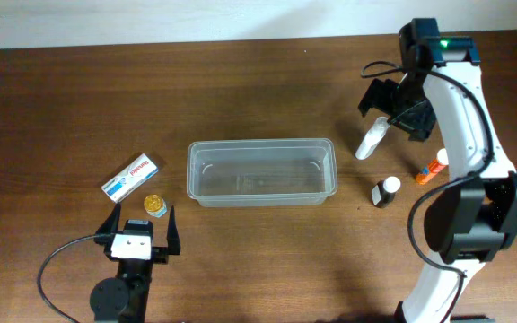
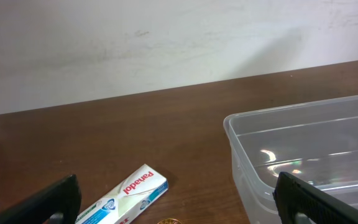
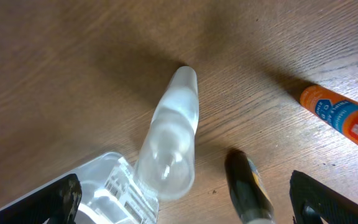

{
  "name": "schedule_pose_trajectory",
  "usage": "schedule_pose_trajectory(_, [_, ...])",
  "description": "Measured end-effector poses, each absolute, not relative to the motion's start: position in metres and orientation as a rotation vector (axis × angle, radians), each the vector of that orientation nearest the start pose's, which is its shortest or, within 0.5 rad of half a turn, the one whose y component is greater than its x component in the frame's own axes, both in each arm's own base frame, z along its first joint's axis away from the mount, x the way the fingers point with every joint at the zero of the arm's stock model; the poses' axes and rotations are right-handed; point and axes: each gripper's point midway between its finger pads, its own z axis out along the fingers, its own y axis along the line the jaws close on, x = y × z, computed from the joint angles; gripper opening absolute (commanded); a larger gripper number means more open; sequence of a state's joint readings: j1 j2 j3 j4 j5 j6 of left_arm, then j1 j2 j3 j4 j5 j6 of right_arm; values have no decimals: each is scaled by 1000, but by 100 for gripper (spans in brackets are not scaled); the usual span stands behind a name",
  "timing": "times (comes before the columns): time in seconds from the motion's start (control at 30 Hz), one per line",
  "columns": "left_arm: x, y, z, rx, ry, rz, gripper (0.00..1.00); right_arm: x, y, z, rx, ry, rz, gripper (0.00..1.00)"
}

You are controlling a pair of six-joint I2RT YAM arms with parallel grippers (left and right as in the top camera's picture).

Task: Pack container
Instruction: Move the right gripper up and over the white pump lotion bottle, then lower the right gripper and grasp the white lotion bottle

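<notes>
Next, my right gripper lowers around the upper end of the white bottle and closes, since the bottle shows between the spread fingers, still apart from them.
The clear rectangular container [image 1: 260,170] sits empty at the table's middle; its corner shows in the left wrist view [image 2: 303,143] and in the right wrist view [image 3: 104,186]. My right gripper [image 1: 393,109] is open and empty above a translucent white bottle [image 1: 372,137] standing to the container's right. In the right wrist view the bottle [image 3: 169,137] lies between the spread fingers [image 3: 188,205], apart from them. My left gripper [image 1: 142,229] is open and empty near the front left, and in its wrist view the fingers [image 2: 185,208] frame the table.
A white-and-blue Panadol box [image 1: 131,177] [image 2: 126,196] and a small gold-lidded jar [image 1: 154,205] lie left of the container. A dark bottle with a white cap [image 1: 386,191] [image 3: 247,186] and an orange tube [image 1: 432,168] [image 3: 344,118] lie at the right.
</notes>
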State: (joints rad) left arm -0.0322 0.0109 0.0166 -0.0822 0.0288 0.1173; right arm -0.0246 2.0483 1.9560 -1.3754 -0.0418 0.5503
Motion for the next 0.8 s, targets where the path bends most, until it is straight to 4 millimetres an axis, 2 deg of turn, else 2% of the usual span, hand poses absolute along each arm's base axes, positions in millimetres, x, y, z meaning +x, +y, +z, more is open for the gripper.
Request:
schedule_pose_trajectory(0.23, [245, -13, 159, 145, 1641, 41, 99, 421, -3, 114, 880, 2975, 82, 98])
schedule_pose_trajectory(0.57, [245, -13, 159, 145, 1641, 41, 99, 431, -2, 95, 874, 2969, 87, 100])
schedule_pose_trajectory(0.8, [245, -13, 159, 145, 1641, 41, 99, 434, 0, 82, 872, 2964, 95, 89])
